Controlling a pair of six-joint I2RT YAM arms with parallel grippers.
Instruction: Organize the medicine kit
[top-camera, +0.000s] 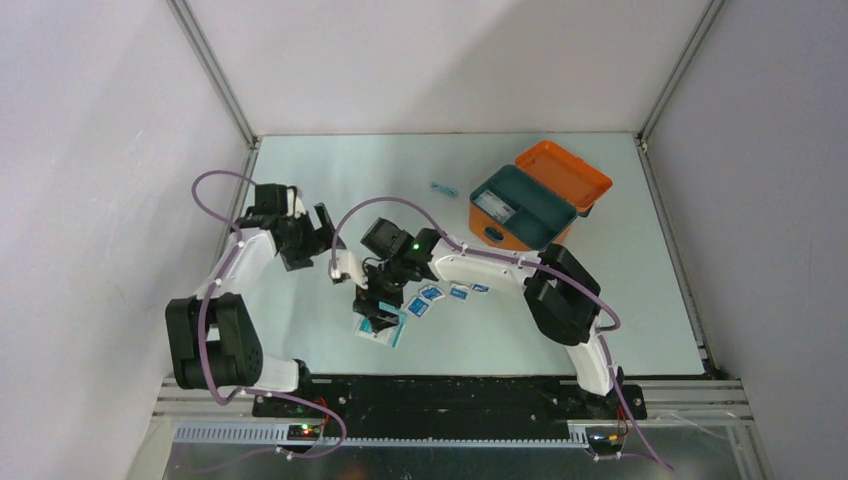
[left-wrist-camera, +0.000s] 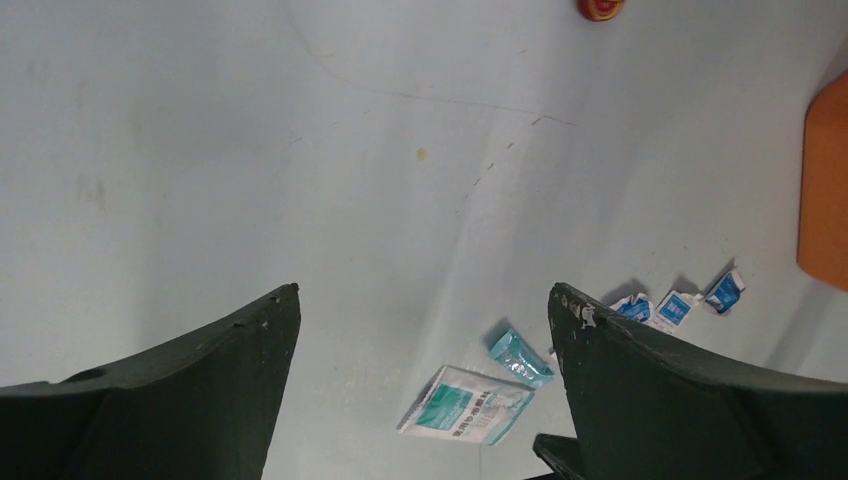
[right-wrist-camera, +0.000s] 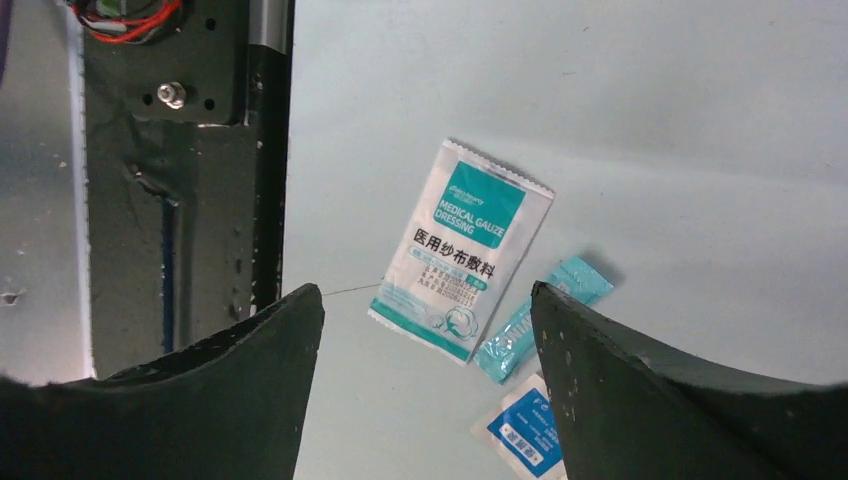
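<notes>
The right gripper moves down, fingers spread, onto the middle of the gauze packet (top-camera: 388, 335) (right-wrist-camera: 465, 260) next, since the packet lies flat on the tabletop just below.
The orange medicine kit (top-camera: 497, 233) stands at the back right with its lid (top-camera: 565, 172) open and its dark teal tray (top-camera: 530, 200) showing; its orange edge also shows in the left wrist view (left-wrist-camera: 825, 190). My right gripper (top-camera: 377, 308) (right-wrist-camera: 427, 295) is open and empty, just above a white and teal gauze packet (right-wrist-camera: 465, 260) (top-camera: 388, 335) and a teal sachet (right-wrist-camera: 540, 318). A blue-white sachet (right-wrist-camera: 525, 430) lies by its right finger. My left gripper (top-camera: 316, 236) (left-wrist-camera: 422, 300) is open and empty, held above the table to the left.
Several blue-white sachets (top-camera: 445, 293) lie in a row right of the right gripper, and show in the left wrist view (left-wrist-camera: 675, 308). A small blue item (top-camera: 443, 188) lies left of the kit. The black base rail (right-wrist-camera: 180, 180) runs close to the gauze packet.
</notes>
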